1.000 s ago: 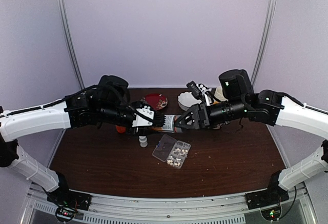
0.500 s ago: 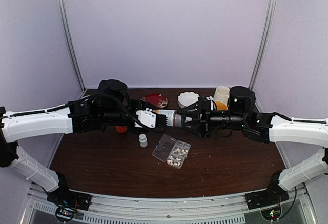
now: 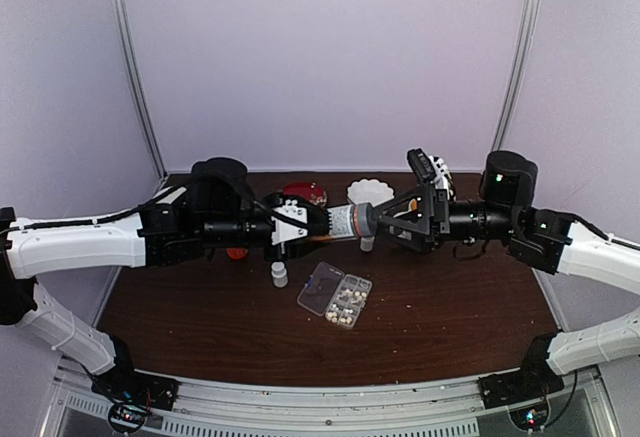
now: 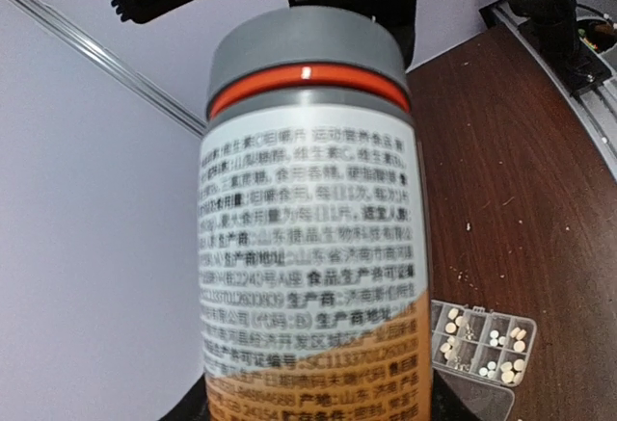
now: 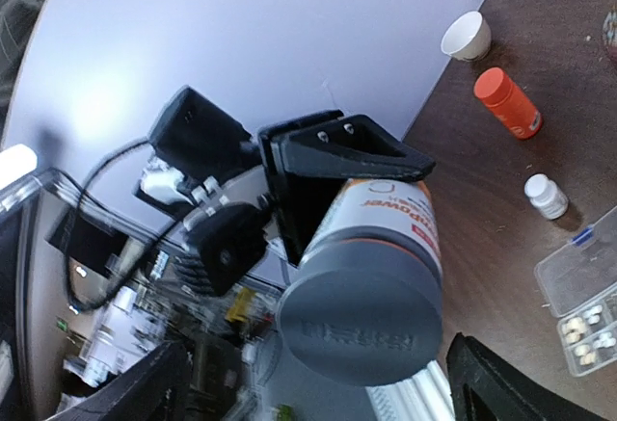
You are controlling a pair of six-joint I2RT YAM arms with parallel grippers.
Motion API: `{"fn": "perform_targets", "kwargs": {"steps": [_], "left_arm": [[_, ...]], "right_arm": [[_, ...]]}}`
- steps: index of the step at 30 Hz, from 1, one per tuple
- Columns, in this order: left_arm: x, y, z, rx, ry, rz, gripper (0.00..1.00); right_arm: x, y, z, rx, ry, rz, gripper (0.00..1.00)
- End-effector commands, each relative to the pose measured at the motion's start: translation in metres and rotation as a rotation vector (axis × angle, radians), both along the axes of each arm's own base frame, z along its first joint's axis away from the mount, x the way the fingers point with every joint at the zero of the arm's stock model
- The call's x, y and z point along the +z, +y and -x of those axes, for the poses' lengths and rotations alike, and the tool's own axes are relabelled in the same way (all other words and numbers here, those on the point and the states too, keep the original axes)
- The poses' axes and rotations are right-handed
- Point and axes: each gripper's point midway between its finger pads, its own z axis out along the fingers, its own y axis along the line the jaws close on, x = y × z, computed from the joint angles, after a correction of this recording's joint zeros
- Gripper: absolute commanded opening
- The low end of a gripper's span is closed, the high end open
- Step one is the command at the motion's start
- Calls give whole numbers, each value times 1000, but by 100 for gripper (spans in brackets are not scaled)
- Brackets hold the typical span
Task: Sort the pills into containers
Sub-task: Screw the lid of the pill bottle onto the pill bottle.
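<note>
The grey cap points between my right gripper's open fingers, so the gripper should turn about its own length and move toward the bottle onto the cap's sides.
My left gripper [image 3: 300, 227] is shut on a large bottle [image 3: 345, 222] with a white and orange label, held level above the table. Its grey cap [image 5: 362, 320] points at my right gripper [image 3: 388, 220]. That gripper stands open, its jaws wide on either side of the cap and clear of it. Below the bottle lies the clear pill box [image 3: 335, 295] with its lid swung open. Small cream pills [image 4: 494, 338] sit in several of its cells [image 4: 477, 344]. The bottle fills the left wrist view and hides my left fingers.
A small white bottle [image 3: 280, 274] stands left of the pill box. An orange bottle [image 5: 506, 101] stands behind it, with a white cup [image 5: 466, 34] further off. A red bowl [image 3: 305, 195] and a white bowl [image 3: 368, 192] sit at the back.
My right gripper has opened, let go of the grey cap and drawn back to the right. My left gripper has carried the bottle a little to the right.
</note>
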Motion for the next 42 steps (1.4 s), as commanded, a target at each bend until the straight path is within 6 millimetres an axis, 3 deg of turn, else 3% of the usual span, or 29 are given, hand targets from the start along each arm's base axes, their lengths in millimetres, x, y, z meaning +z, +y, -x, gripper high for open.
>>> {"fn": "perform_targets", "kwargs": {"steps": [1,4,5,7,10,15,21,26,42], "left_arm": [[14,-2,13,-37,135,86,0],[21,-4,25,-76,252,121,0],[20,-4,31,-98,303,112,0],[19,-6,44,-155,367,97,0],[16,-6,56,-207,436,70,0],[15,-5,76,-285,553,23,0],[21,-4,92,-370,662,-14,0],[11,-4,87,-337,695,-53,0],[-9,-5,87,-322,749,-148,0]], "right_arm": [[-18,-13,13,114,-396,236,93],[-18,-28,9,139,-757,407,89],[-18,-32,10,168,-961,443,89],[-13,-35,4,120,-1211,466,89],[-2,-33,8,89,-1500,414,88],[-10,-25,21,212,-1832,519,99],[6,-17,42,228,-2015,468,100],[12,-14,48,237,-2049,452,97],[-9,5,50,418,-2040,513,70]]}}
